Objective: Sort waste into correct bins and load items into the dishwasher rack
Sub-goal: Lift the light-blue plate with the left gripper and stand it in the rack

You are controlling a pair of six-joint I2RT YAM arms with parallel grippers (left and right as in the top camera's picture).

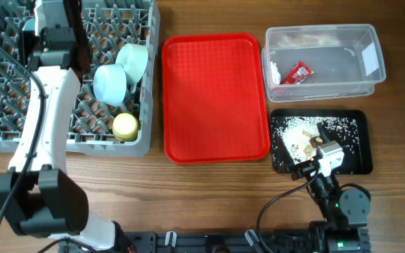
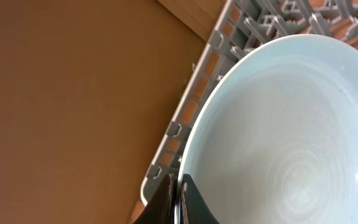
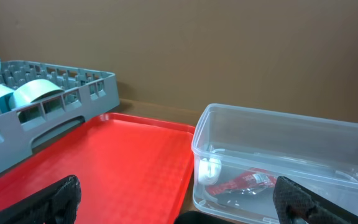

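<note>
My left gripper will lower the pale blue plate (image 2: 278, 137) next, shifting slightly toward the bowls, and then open, because the plate is still above the rack's wires.
My left gripper (image 2: 180, 185) is shut on the rim of the pale blue plate (image 2: 278, 137), which stands on edge over the far corner of the grey dishwasher rack (image 1: 62, 144). In the rack lie two pale blue-green bowls (image 1: 110, 83) (image 1: 133, 62) and a yellow cup (image 1: 125, 126). The red wrapper (image 1: 299, 72) is in the clear tub (image 1: 361, 88). Beige crumbs (image 1: 297, 130) are scattered in the black tray (image 1: 357, 165). Above that tray my right gripper (image 3: 182, 205) stands open and empty, facing the tub.
The big red serving tray (image 1: 215, 97) lies between the rack and the two bins. A small white plastic piece (image 3: 209, 168) sits in the tub's near corner. The left arm stretches over the rack's left half. Bare wood runs along the table's front.
</note>
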